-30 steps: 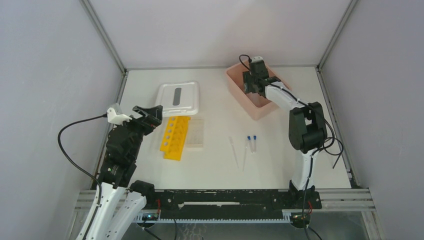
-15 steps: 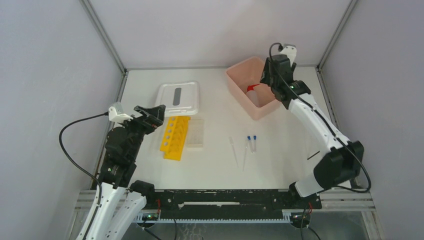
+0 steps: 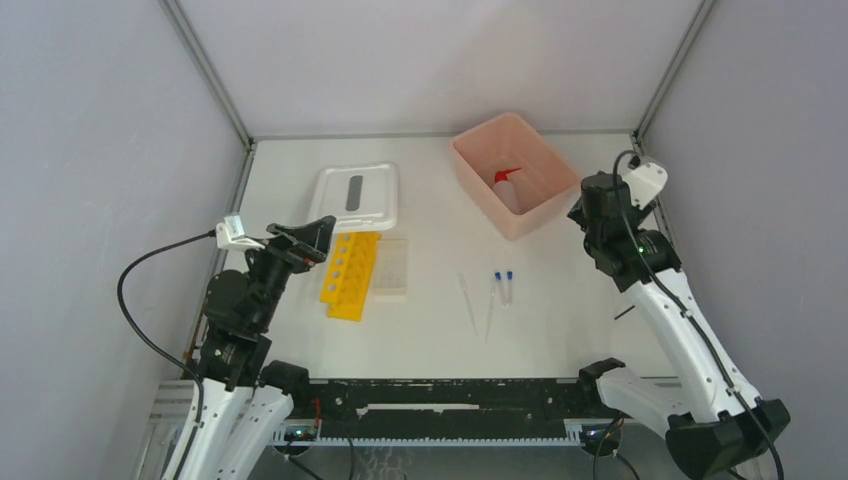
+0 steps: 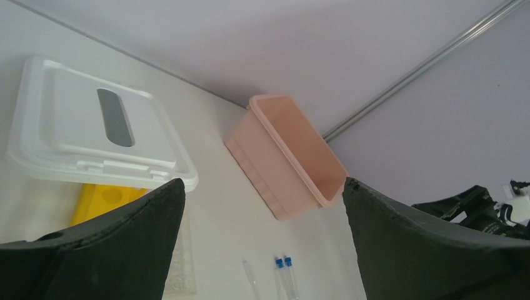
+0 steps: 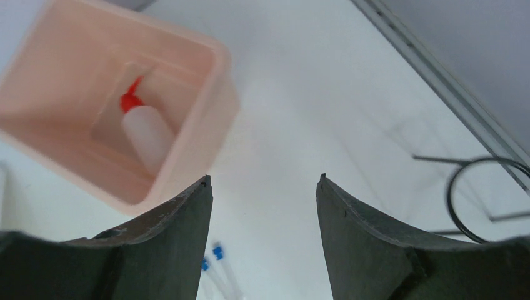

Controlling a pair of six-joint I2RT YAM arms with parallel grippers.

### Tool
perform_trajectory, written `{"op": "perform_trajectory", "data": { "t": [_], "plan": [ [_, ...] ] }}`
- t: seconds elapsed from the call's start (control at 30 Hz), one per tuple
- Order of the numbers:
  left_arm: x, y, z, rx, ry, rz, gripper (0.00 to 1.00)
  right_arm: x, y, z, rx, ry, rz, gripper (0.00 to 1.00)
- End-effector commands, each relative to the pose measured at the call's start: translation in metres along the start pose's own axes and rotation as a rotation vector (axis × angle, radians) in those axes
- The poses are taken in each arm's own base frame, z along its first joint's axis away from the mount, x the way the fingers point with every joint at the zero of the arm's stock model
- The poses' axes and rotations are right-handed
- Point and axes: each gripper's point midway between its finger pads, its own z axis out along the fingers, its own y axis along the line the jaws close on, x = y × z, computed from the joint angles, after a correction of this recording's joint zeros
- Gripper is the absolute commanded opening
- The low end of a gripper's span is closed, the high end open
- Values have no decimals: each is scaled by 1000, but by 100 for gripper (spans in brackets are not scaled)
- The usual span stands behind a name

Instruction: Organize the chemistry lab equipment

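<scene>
The right gripper moves back and toward the right in the top view onto the black ring's tub-side rim [image 5: 450, 197] next, as legs hold it above the table.
The red-nozzled squeeze bottle [image 3: 508, 187] [image 5: 147, 134] lies inside the pink tub [image 3: 470, 160] [image 5: 220, 81]. My right gripper [image 3: 585, 212] [image 5: 264, 181] hovers open and empty just right of the tub. The yellow tube rack [image 3: 350, 273] [image 4: 106, 199] and the clear grid rack [image 3: 392, 266] lie side by side left of centre. Two blue-capped tubes [image 3: 503, 286] [image 4: 284, 270] [image 5: 217, 262] and two thin droppers [image 3: 468, 300] lie mid-table. My left gripper [image 3: 312, 236] [image 4: 262, 187] hangs open and empty above the yellow rack's left edge.
The white lid [image 3: 358, 195] [image 4: 94, 134] with a grey slot lies flat behind the racks. Metal frame rails run along the back and side walls. A black ring-topped tripod [image 5: 481, 194] stands on the table at the right edge.
My right arm has pulled back out of the pink tub, toward the right and the front. The squeeze bottle stays lying in the tub. The left arm has barely shifted.
</scene>
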Motion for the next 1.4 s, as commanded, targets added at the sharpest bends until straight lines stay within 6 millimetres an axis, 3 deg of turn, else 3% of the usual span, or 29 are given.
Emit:
{"op": "perform_trajectory", "data": {
  "t": [0.0, 0.1, 0.3, 0.43, 0.83, 1.37],
  "plan": [
    [5, -12, 3, 65, 22, -24, 100, 22, -57, -1, 184, 30, 98, 69],
    [8, -15, 6, 75, 41, -37, 100, 41, -84, 3, 246, 64, 149, 68],
    [14, -14, 10, 74, 72, -32, 100, 59, -124, 12, 327, 83, 241, 67],
    [19, -14, 14, 74, 94, -29, 100, 67, -138, 23, 374, 101, 263, 66],
    [19, -22, 15, 116, 86, -70, 100, 63, -155, 45, 432, 98, 311, 65],
    [15, -27, 16, 142, 67, -73, 100, 75, -177, 73, 512, 159, 379, 64]
  ]
}}
